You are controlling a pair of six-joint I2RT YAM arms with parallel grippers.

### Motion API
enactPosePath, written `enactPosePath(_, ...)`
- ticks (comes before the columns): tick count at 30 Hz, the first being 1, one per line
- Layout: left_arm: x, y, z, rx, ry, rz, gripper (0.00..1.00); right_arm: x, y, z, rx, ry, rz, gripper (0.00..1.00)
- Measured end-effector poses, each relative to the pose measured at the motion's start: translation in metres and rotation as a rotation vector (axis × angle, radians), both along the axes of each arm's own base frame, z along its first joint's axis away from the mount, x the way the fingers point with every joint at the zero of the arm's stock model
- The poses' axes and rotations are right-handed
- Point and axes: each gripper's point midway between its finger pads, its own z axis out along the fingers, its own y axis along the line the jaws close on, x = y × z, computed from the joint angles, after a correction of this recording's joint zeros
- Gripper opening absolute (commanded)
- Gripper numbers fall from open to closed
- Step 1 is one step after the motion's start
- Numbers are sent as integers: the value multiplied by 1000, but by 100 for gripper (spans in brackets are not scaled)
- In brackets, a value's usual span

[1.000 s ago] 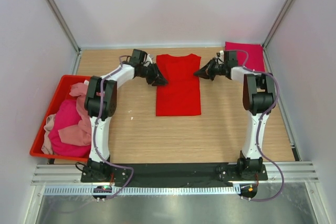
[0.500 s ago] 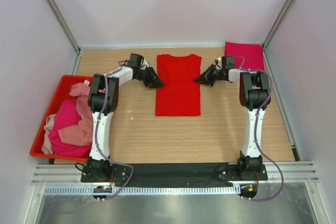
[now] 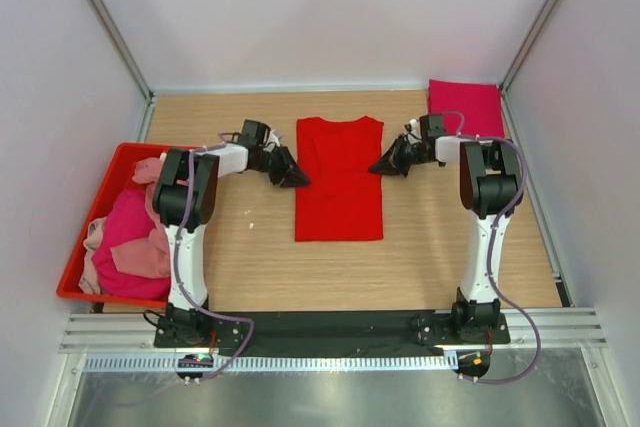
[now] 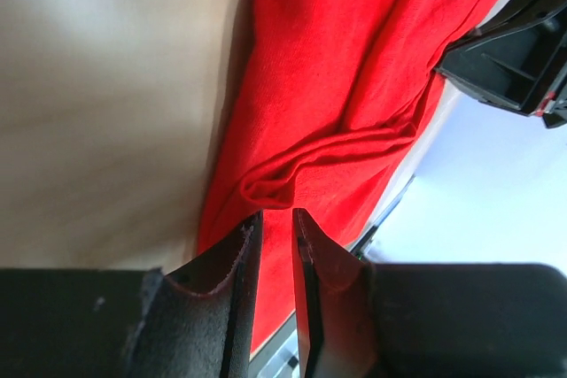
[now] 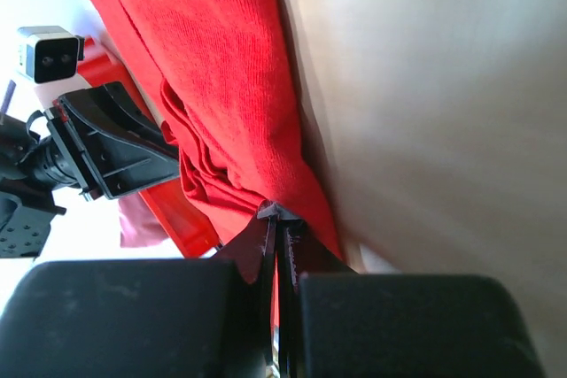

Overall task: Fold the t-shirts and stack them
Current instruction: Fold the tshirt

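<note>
The right gripper draws back toward my base next, dragging the red t-shirt by its edge, then opens, since bare table lies before its near end.
A bright red t-shirt [image 3: 340, 177], folded into a long strip, lies flat on the middle of the table. My left gripper [image 3: 297, 180] pinches its left edge. In the left wrist view its jaws [image 4: 276, 212] stand narrow, with a bunched fold of red cloth [image 4: 337, 68] at the tips. My right gripper [image 3: 377, 168] is shut on the shirt's right edge, with cloth [image 5: 213, 50] caught at the tips of its jaws [image 5: 279, 214]. A folded magenta t-shirt [image 3: 465, 107] lies at the back right corner.
A red plastic bin [image 3: 110, 298] stands at the left edge. It holds a crumpled pale pink shirt [image 3: 150, 177] and a magenta one [image 3: 130, 232]. White walls with metal posts close in the back and both sides.
Both grippers have moved toward the near side, and the red t-shirt has slid with them, away from the back wall.
</note>
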Motion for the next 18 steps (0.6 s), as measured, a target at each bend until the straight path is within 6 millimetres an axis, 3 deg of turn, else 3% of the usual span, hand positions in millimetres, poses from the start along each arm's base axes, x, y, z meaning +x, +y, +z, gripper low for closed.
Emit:
enactPosePath(9, -74, -5, 0, 64, 38, -48, 23, -76, 6, -2, -24, 51, 61, 1)
enactPosePath(14, -111, -5, -1, 110, 53, -73, 24, -99, -2, -1, -90, 69, 75, 2)
enactPosePath(18, -122, 0, 2, 165, 61, -75, 33, -107, -11, 3, -193, 92, 92, 6)
